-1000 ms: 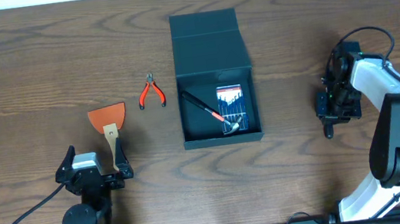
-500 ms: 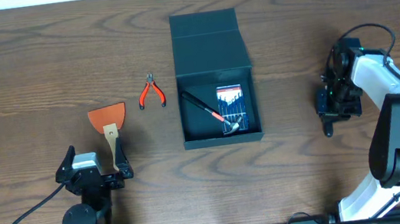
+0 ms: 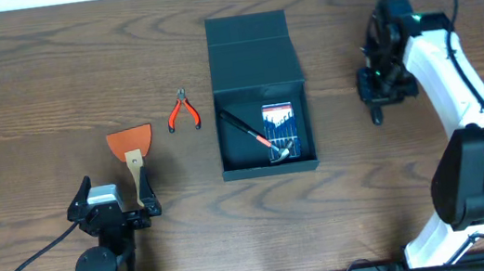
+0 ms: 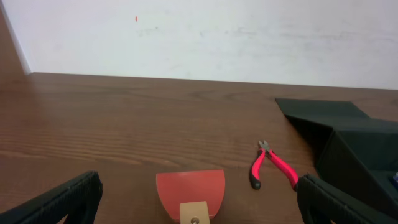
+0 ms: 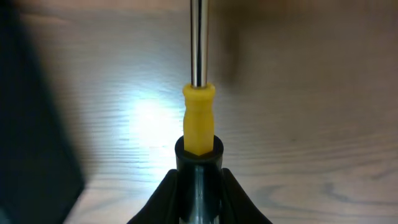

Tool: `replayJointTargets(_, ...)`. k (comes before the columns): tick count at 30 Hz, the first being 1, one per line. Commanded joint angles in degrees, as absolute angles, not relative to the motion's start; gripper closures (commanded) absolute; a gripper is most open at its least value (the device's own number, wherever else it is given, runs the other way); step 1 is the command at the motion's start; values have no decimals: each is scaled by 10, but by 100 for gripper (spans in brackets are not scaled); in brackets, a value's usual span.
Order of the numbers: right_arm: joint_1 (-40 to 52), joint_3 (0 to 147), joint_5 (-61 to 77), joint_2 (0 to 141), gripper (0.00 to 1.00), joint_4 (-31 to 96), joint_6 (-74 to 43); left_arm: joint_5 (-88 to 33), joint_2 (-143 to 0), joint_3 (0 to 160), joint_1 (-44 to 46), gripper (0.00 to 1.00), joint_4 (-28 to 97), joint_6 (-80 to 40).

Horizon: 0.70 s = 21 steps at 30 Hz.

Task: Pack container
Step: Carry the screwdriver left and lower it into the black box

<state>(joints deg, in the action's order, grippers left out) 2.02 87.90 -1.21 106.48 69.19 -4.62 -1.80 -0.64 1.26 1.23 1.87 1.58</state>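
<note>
The container is open, so I will move my right gripper to the left in the overhead view, lower it over the screwdriver set (image 3: 279, 124) and release the screwdriver.
The dark teal container (image 3: 269, 164) stands open at the table's middle, its flap lid (image 3: 249, 46) laid back toward the far side. Inside lie a blue-cased screwdriver set (image 3: 279, 124) and a black and red tool (image 3: 243, 126). My right gripper (image 3: 378, 89) is right of the container and apart from it, shut on a screwdriver (image 5: 199, 118) with a black handle, yellow collar and steel shaft. In the right wrist view the gripper (image 5: 199, 186) hangs above bare wood, the container's dark side (image 5: 31, 124) at left. My left gripper (image 3: 116, 206) is open and empty.
An orange scraper (image 3: 131, 143) lies just in front of my left gripper, also in the left wrist view (image 4: 189, 191). Red-handled pliers (image 3: 184, 112) lie between the scraper and the container, also in the left wrist view (image 4: 272, 165). A pale wall rises behind the table's far edge.
My right gripper has moved toward the far side and leftward, closer to the container, with the screwdriver in it. The left arm has not moved.
</note>
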Motion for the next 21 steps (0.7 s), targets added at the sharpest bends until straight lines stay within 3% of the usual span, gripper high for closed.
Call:
replayJointTargets(1, 65, 921, -5, 1067, 99, 705, -65, -15, -6, 3, 11, 1, 39, 23)
replayJointTargets(13, 234, 958, -6, 1067, 99, 715, -95, -15, -6, 2, 11, 1, 39, 23)
replayJointTargets(21, 291, 958, -6, 1067, 99, 715, -113, -15, -6, 2, 11, 1, 39, 23)
